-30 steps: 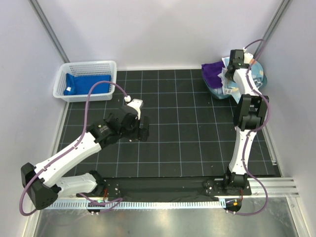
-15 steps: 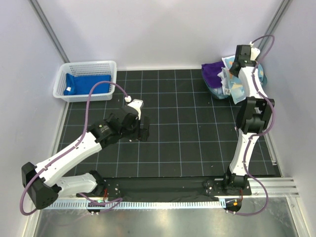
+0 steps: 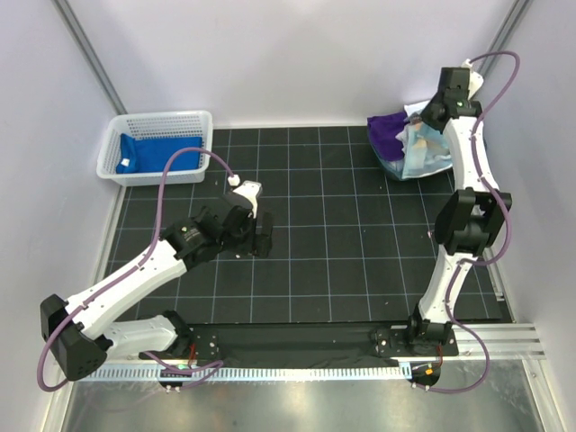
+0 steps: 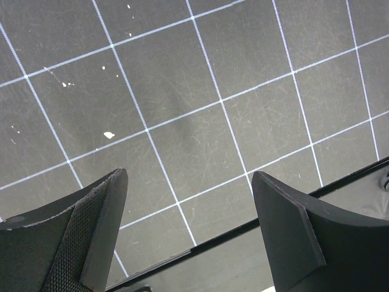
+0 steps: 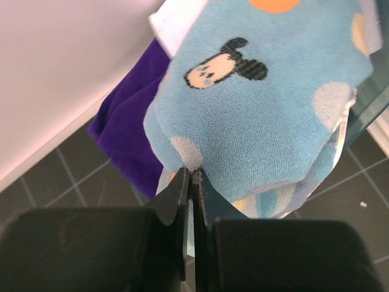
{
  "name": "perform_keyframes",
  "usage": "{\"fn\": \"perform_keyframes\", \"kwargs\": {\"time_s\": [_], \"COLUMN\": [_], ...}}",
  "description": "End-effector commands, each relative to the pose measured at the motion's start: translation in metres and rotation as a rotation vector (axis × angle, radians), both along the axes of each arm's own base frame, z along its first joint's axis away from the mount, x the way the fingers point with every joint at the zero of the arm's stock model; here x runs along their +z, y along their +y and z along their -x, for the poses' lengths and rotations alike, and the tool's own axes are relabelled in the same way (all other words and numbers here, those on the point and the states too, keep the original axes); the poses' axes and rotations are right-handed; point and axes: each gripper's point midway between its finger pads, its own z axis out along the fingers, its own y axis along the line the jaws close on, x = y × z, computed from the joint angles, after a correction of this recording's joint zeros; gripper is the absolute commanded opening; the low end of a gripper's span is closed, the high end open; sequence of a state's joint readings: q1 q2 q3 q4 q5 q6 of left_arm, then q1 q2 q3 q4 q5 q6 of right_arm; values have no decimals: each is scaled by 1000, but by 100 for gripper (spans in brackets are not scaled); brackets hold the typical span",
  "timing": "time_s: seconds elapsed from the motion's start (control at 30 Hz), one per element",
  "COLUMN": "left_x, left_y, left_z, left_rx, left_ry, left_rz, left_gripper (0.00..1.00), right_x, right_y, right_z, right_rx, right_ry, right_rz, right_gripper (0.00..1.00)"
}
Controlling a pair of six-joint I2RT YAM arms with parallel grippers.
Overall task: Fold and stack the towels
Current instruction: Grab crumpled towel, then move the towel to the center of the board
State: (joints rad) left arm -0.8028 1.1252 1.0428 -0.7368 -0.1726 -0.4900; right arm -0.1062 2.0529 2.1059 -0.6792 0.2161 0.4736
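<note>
My right gripper carries the polka-dot towel away from the teal tub, back and down onto the middle of the mat next, since that gridded space lies clear.
My right gripper (image 3: 436, 115) is raised over the teal tub (image 3: 393, 166) at the back right. It is shut on a pinched fold of the pastel polka-dot towel (image 5: 261, 115) (image 3: 423, 148), which hangs from the jaws. A purple towel (image 3: 389, 131) lies in the tub beside it and shows in the right wrist view (image 5: 127, 128). A white towel edge (image 5: 176, 18) peeks out above. The royal blue towel (image 3: 162, 153) lies in the white mesh basket (image 3: 200, 122) at the back left. My left gripper (image 4: 188, 201) is open and empty, low over the mat (image 3: 260, 236).
The black gridded mat (image 3: 342, 243) covers the table. White walls close the back and sides. The mat's front edge and a pale strip show in the left wrist view (image 4: 243, 255).
My right gripper has risen and moved back, lifting the polka-dot towel up out of the tub. The left arm has not moved.
</note>
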Motion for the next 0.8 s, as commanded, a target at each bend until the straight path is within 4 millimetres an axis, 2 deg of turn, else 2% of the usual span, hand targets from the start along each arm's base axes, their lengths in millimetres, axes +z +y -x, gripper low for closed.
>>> {"fn": "perform_keyframes", "kwargs": {"time_s": [0.0,0.07,0.1,0.13,0.17,0.2,0.23,0.27,0.3,0.33,0.37,0.43,0.47,0.5,0.53,0.57,0.6,0.67,0.73,0.77], "left_x": [5,7,7,9,9,11,11,11,12,13,13,13,11,9,7,2,-4,-17,-45,-49], "left_y": [1,3,5,7,9,10,12,15,16,18,21,21,21,20,19,15,12,3,-7,-15], "left_z": [-7,-9,-9,-11,-11,-12,-13,-15,-15,-16,-17,-17,-17,-17,-16,-17,-15,-14,-7,-10], "left_rx": [16,28,32,43,50,57,64,84,91,98,112,125,128,137,142,139,149,153,163,164], "left_ry": [-33,-45,-47,-59,-60,-66,-70,-77,-80,-85,-90,-88,-83,-71,-63,-48,-20,21,117,125], "left_rz": [9,1,-3,-5,-9,-8,-9,-14,-16,-17,-18,-12,-13,-5,-1,1,18,42,52,76], "left_gripper": [87,87,87,88,88,88,88,88,88,88,89,89,89,89,89,90,90,89,87,86], "right_x": [64,62,74,77,64,73,68,47,39,39,12,-3,-34,-48,-56,-83,-94,-119,-125,-127], "right_y": [57,97,108,143,158,175,191,226,239,250,278,293,298,308,309,304,295,282,282,280], "right_z": [23,34,44,54,63,77,86,102,114,129,152,179,195,210,219,226,227,232,236,240], "right_rx": [134,222,242,316,351,387,422,506,537,562,636,670,697,742,755,750,723,688,691,691], "right_ry": [-111,-91,-114,-120,-93,-113,-105,-68,-49,-54,-4,19,73,98,103,147,175,254,268,256], "right_rz": [-12,-17,-17,-17,-13,-10,-13,-17,-15,-18,-15,-24,-27,-58,-83,-81,-63,-39,-45,-53], "right_gripper": [1,1,1,1,1,1,1,1,1,1,1,1,1,3,6,10,20,28,34,37]}}
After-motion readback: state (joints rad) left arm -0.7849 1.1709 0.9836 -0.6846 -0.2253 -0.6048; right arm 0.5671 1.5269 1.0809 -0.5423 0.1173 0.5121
